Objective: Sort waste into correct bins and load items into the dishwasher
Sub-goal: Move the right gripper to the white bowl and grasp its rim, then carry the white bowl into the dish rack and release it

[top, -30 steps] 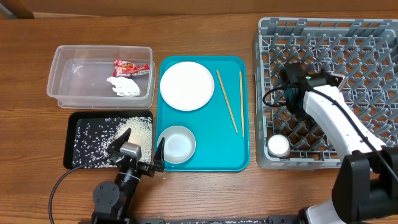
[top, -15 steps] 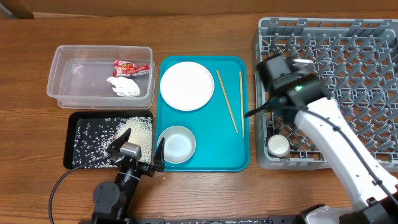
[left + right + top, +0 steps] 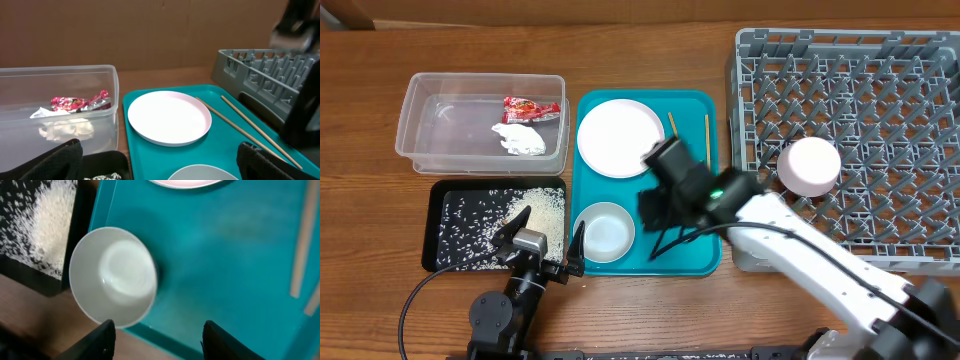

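Next, my right gripper shifts and lowers onto the bowl's rim facing the rack, since the small white bowl is beside my open fingertips.
A red snack wrapper and a white tissue lie in the clear tub. Rice lies in the black tray. On the teal tray are a white plate, a small white bowl and two chopsticks, partly hidden by my right arm. A pale pink dish sits in the grey dish rack. My right gripper is open and empty over the teal tray, just right of the bowl. My left gripper is open and empty at the table's front, straddling the black tray and bowl.
The left wrist view shows the wrapper and tissue in the tub, the plate, two chopsticks and the rack. My right arm spans from the front right across the rack's near left corner.
My right arm has swung left from the dish rack to over the teal tray. The pale pink dish now shows uncovered in the rack. The left arm has not moved.
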You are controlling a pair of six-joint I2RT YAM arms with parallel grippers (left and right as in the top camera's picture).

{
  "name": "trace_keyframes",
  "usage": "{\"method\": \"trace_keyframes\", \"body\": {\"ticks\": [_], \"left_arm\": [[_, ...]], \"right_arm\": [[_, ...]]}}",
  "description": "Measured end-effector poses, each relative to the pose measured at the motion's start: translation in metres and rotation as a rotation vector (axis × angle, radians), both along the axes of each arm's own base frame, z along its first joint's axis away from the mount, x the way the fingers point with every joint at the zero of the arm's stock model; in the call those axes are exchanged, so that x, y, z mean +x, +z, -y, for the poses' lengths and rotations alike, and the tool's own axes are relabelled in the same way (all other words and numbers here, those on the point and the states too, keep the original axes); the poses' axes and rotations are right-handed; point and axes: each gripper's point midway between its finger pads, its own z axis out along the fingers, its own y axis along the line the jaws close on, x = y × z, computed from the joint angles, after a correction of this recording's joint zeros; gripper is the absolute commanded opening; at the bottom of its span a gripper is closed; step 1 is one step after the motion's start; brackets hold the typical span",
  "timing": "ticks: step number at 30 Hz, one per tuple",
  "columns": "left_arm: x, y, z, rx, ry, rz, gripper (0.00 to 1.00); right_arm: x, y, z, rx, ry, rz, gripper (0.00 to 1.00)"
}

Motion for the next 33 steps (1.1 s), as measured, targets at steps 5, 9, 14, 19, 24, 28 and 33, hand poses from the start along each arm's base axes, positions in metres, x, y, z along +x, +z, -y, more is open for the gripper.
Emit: {"method": "trace_keyframes", "body": {"ticks": [5,9,14,19,24,28,33], "left_arm": [[0.0,0.0,0.0,0.0,0.0,0.0,1.0],[0.0,0.0,0.0,0.0,0.0,0.0,1.0],[0.0,0.0,0.0,0.0,0.0,0.0,1.0],[0.0,0.0,0.0,0.0,0.0,0.0,1.0],[0.0,0.0,0.0,0.0,0.0,0.0,1.0],[0.0,0.0,0.0,0.0,0.0,0.0,1.0],[0.0,0.0,0.0,0.0,0.0,0.0,1.0]], "right_arm": [[0.003,-0.045,-0.025,-0.023,0.037,-0.039,0.48],[0.0,-0.089,-0.023,-0.09,0.024,-0.121,0.23],[-0.007,-0.107,-0.02,-0.113,0.018,-0.175,0.04],[-0.009,-0.105,-0.013,-0.138,0.011,-0.183,0.04],[0.014,-0.055,0.034,-0.249,-0.114,-0.02,0.04],[0.05,0.034,0.097,-0.313,-0.346,0.29,0.04],[0.069,0.138,0.204,-0.442,-0.719,0.652,0.04]]}}
